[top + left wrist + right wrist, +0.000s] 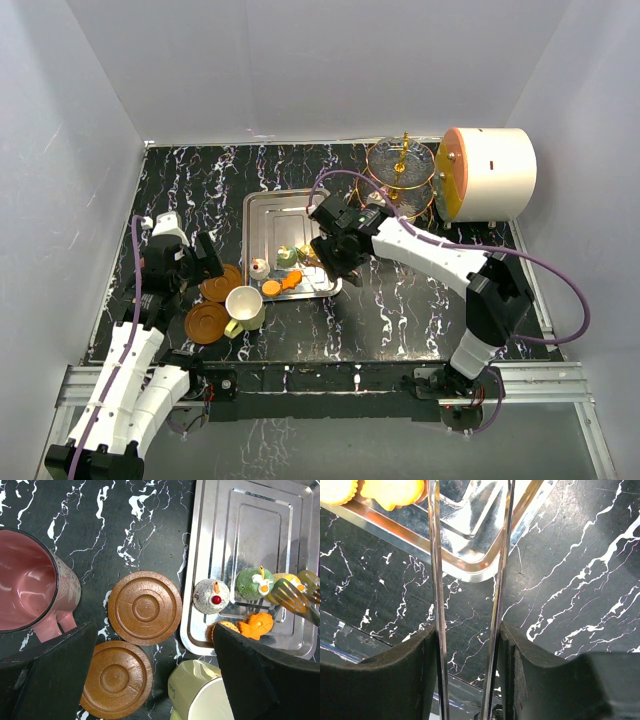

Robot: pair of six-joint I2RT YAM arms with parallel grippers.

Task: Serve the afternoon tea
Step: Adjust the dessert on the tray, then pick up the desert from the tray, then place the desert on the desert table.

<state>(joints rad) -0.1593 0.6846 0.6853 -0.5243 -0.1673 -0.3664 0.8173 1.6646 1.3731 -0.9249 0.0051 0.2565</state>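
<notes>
The tongs in my right gripper reach the yellow cake but are still spread, so my right gripper needs to close next, and only then move up from the tray [275, 215] and outward to the glass stand's side by the white cylinder.
Small cakes lie on a steel tray [275, 215]: white [211, 596], green [254, 583], yellow [284, 580] and an orange fish [255, 624] beside a round cookie [224, 625]. Two brown saucers [145, 607] [116, 678] lie left of the tray, with the cream cup [205, 695] standing upright right of them. The pink cup [30, 587] lies at the far left. My left gripper [155, 650] is open and empty above the saucers. My right gripper [467, 645] is partly open on metal tongs [436, 580], whose tips [295, 597] reach the yellow cake. The glass stand [400, 175] stands at the back right.
A big white cylinder with an orange end [490, 172] lies right of the stand. White walls close in the black marbled table [400, 310] on three sides. The tray's near right corner [470, 567] sits just ahead of my right fingers.
</notes>
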